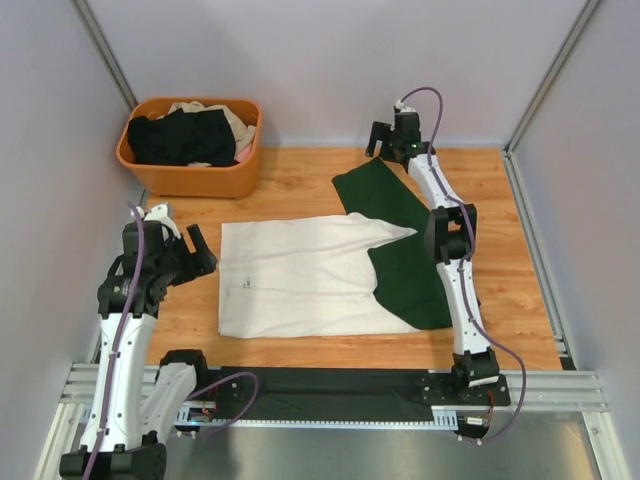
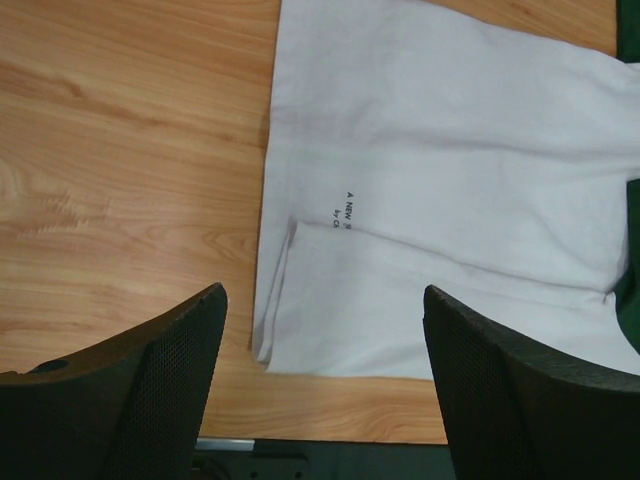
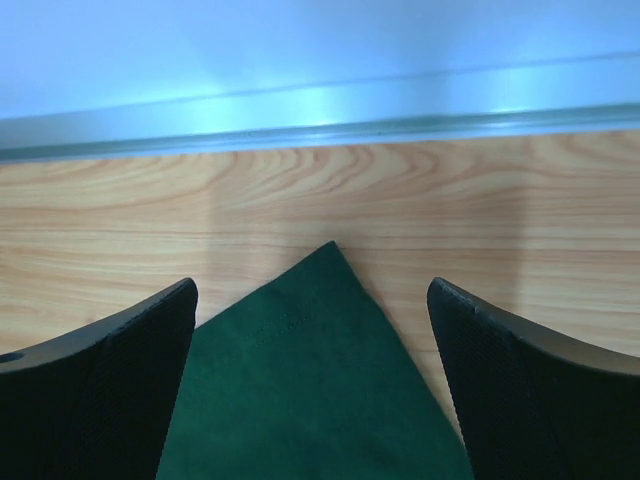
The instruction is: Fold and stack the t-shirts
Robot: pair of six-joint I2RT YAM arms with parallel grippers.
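The pointed tip of the green sleeve lies flat between the open fingers of my right gripper, so I need to lower the gripper onto that tip next and close there.
A white t-shirt [image 1: 300, 277] with dark green sleeves [image 1: 400, 245] lies flat in the middle of the table, folded lengthwise, small black print on it [image 2: 344, 210]. My left gripper [image 1: 180, 235] is open and empty, just left of the shirt's left edge [image 2: 275, 250]. My right gripper [image 1: 393, 140] is open and empty at the far side, above the pointed tip of the green sleeve [image 3: 320, 350]. Black and beige shirts [image 1: 180, 135] lie in the orange basket [image 1: 190, 178].
The orange basket stands at the back left by the wall. A grey wall and metal rail [image 3: 320, 130] run close behind the right gripper. A black mat [image 1: 330, 395] lies along the table's near edge.
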